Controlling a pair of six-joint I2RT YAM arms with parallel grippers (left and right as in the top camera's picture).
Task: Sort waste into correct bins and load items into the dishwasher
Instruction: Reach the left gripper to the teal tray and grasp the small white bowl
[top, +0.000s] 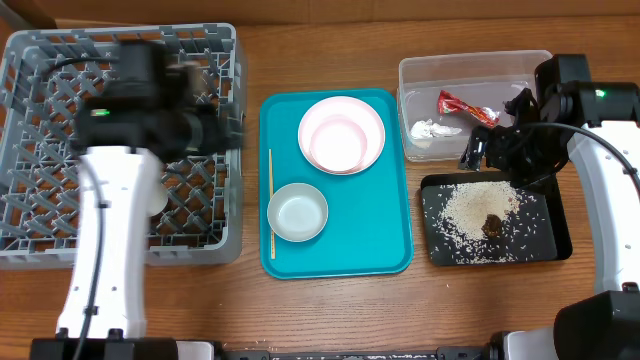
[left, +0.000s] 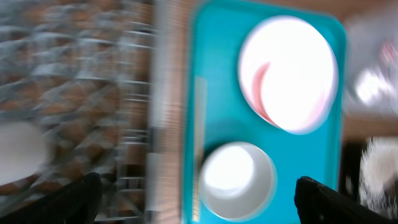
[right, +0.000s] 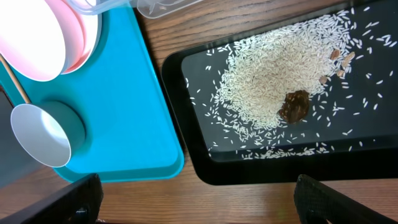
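Note:
My left gripper leaves the rack next and lowers to the grey bowl's rim facing the black tray (left: 272, 179), since the bowl is in the teal tray.
The grey dish rack (top: 30, 60) stands at the left. My left gripper (top: 215, 125) is open and empty over its right edge, motion-blurred; in its wrist view (left: 199, 205) it frames the grey bowl (left: 236, 180). The teal tray holds the white plate (top: 372, 120) with the pinkish bowl (top: 338, 140) on it, and the grey bowl (top: 298, 212). A white round thing (left: 18, 152), perhaps the cup, lies in the rack. The clear tub (top: 475, 62) holds the red wrapper (top: 462, 105) and tissue (top: 430, 130). Rice (top: 470, 205) and a brown lump (top: 493, 224) lie in the black tray (top: 555, 240). My right gripper (top: 490, 150) is open and empty above it.
A thin wooden stick (top: 271, 200) lies along the left side of the teal tray (top: 390, 250). In the right wrist view the gripper (right: 199, 205) hangs over the black tray (right: 205, 162), with the teal tray (right: 137, 124) off to the left.

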